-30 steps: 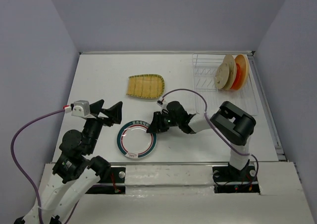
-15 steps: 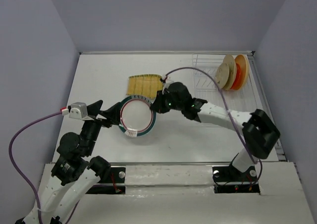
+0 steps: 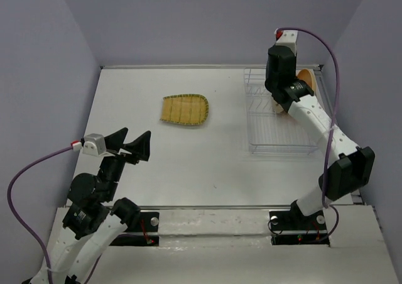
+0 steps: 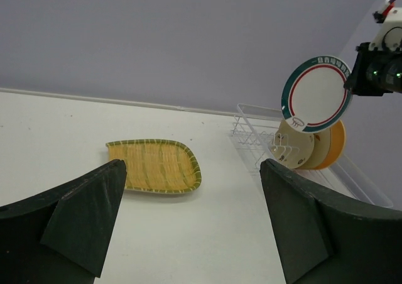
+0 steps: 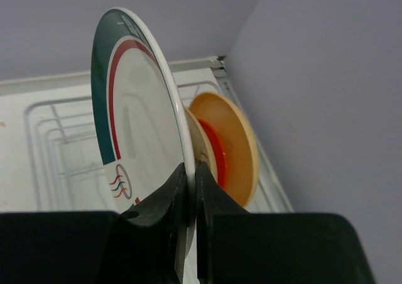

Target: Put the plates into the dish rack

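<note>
My right gripper brings the white plate down into the rack [image 3: 276, 136] there next, since the plate hangs upright above the free slots beside the cream plate.
My right gripper [image 5: 193, 177] is shut on the rim of the white plate with a dark green rim [image 5: 135, 108] and holds it upright in the air over the dish rack [image 3: 276, 136]. The left wrist view shows that plate [image 4: 316, 94] above the racked dishes. The cream plate [image 5: 200, 142], the small orange-red plate [image 5: 217, 152] and the yellow-orange plate [image 5: 235, 139] stand in the rack's far end. The yellow-green ribbed fan-shaped plate [image 3: 184, 109] lies flat on the table. My left gripper [image 3: 129, 142] is open and empty, well short of the ribbed plate [image 4: 155, 165].
The white table is walled by grey panels at the back and both sides. The rack sits against the right wall at the back right corner, its near slots [image 4: 251, 124] without plates. The right arm [image 3: 326, 133] arches over the rack.
The right gripper has lifted the green-rimmed plate off the front middle of the table and carried it up and right to above the rack. The left gripper has hardly moved.
</note>
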### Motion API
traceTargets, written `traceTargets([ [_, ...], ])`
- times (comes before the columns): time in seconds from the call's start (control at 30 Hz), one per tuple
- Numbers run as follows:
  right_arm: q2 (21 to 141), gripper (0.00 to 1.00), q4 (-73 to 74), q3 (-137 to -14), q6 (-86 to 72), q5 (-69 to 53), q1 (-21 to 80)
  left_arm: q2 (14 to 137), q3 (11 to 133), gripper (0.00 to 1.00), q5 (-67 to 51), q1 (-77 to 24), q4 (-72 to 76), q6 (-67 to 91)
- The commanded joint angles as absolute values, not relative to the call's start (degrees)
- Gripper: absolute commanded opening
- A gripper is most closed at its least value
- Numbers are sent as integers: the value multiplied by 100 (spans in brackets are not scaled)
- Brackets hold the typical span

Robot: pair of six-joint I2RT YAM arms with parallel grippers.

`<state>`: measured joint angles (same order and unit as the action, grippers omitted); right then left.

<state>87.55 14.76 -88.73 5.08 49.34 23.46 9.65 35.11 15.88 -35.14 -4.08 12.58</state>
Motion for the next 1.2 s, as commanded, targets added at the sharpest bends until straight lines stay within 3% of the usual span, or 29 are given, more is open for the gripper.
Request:
traceTargets([
  [0.0,9219,7,1635,-9535,1502,5616,2065,879,3463,99,1591,-3498,-105,1169],
  [0.33,9808,7,1670,-9475,1617,5476,1688,896,3454,99,1573,-3498,-79,1160],
  [0.87,10239,7,1775,-8860,414,4254,1468,1476,3516,99,1792,-3498,-237,1265],
  [0.97,10152,21,1793,-8780,142,4236,1468,1915,3682,99,1872,-3498,-403,1449],
  [1.0,10047,30,1793,-8772,106,4262,1468,2160,3735,99,1863,-3489,-439,1563],
  [1.03,9976,48,1793,-8737,71,4315,1468,2284,3796,99,1846,-3489,-500,1617],
  [1.17,9494,75,1793,-8666,-202,4010,1468,2882,4043,99,1671,-3463,-536,1854],
])
